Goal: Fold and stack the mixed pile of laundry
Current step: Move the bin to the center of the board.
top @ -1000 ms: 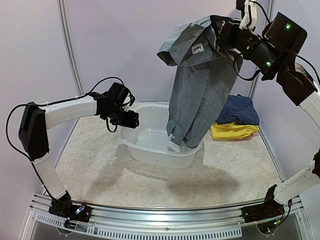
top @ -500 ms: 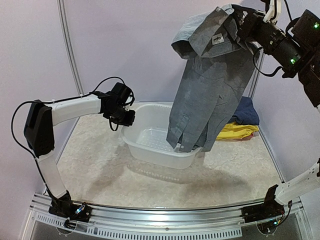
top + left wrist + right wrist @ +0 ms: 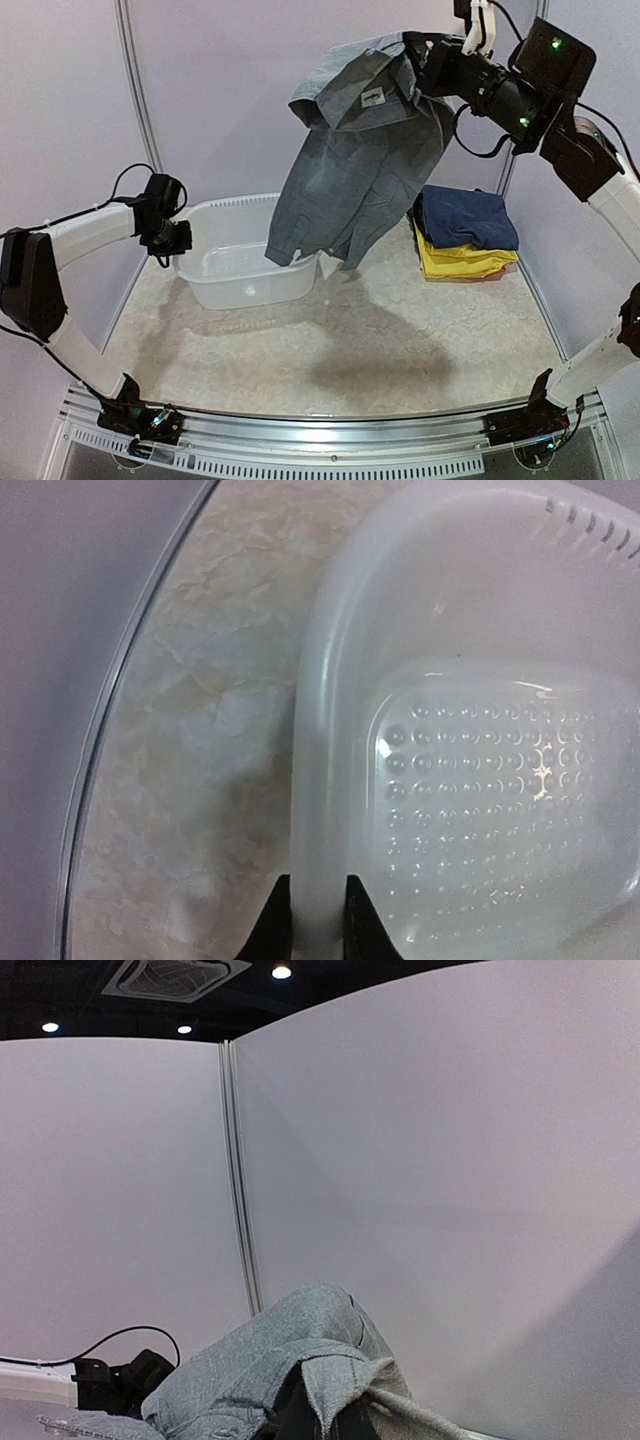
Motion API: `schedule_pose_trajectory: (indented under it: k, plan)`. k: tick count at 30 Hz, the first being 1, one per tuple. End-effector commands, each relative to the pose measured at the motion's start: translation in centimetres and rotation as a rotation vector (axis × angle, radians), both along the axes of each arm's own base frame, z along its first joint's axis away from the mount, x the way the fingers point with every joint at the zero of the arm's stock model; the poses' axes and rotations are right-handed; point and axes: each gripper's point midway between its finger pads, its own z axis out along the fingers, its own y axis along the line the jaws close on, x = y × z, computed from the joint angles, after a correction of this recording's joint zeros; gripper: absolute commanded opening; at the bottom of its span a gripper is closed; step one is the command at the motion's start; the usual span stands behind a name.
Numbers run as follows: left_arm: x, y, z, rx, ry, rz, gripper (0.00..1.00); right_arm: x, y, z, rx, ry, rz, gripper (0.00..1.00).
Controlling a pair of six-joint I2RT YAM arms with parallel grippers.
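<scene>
The side (image 3: 112,288) is to the left of my left gripper in the top view, so my left gripper should pull the basin (image 3: 235,290) there next and let go of the basin's rim. That will clear tabletop for the shirt.
A large grey shirt (image 3: 355,170) hangs high over the table, pinched near the collar by my right gripper (image 3: 420,62), which is shut on it. In the right wrist view the grey cloth (image 3: 280,1370) bunches over the dark fingertips (image 3: 300,1422). The shirt's lower end dangles just above the right rim of the white plastic basin (image 3: 235,290). My left gripper (image 3: 182,240) is shut on the basin's left rim (image 3: 318,810), one finger on each side of the wall. At the right rear lies a folded stack: navy garment (image 3: 467,217) on yellow (image 3: 462,262), with a reddish edge beneath.
The basin's inside (image 3: 500,800) holds nothing. Pale walls with a metal post (image 3: 137,90) close off the back and sides. The table's metal front rail (image 3: 330,440) carries both arm bases. The marbled tabletop (image 3: 380,350) lies between basin, stack and rail.
The left gripper closed on the basin's rim and has drawn the basin leftward. The right arm has swung right and then back to the left, and the shirt now hangs beside the basin instead of in it.
</scene>
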Motion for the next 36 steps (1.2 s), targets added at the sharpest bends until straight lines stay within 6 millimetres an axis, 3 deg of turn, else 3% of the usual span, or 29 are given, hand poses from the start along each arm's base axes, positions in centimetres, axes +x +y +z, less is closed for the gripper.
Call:
schedule_pose_trajectory:
  k: [1,6,12,15,19,30,36]
  plan:
    - [-1.3,5.0,0.6,0.067,-0.057,0.176,0.0,0.1,1.2,0.2,0.035,0.021,0.047,0.0]
    - [-1.8,8.1,-0.1,0.043,-0.068,0.281,0.0,1.2,1.4,-1.2,0.01,0.056,-0.002,0.0]
    - [-2.1,11.2,1.0,-0.042,-0.17,0.464,0.0,1.4,-3.2,-2.0,0.019,0.099,-0.176,0.0]
    - [-1.7,12.3,2.1,-0.059,-0.218,0.526,0.0,1.2,-4.9,-3.6,0.015,0.131,-0.225,0.0]
    - [-1.5,13.5,2.9,-0.079,-0.251,0.605,0.0,-0.5,-8.4,-3.9,0.059,0.134,-0.265,0.0]
    - [0.1,13.4,2.2,-0.284,-0.368,0.798,0.0,-2.1,-12.3,-7.5,0.03,0.22,-0.324,0.0]
    - [0.0,13.8,1.6,-0.351,-0.462,0.928,0.0,-2.9,-12.9,-10.0,0.032,0.271,-0.298,0.0]
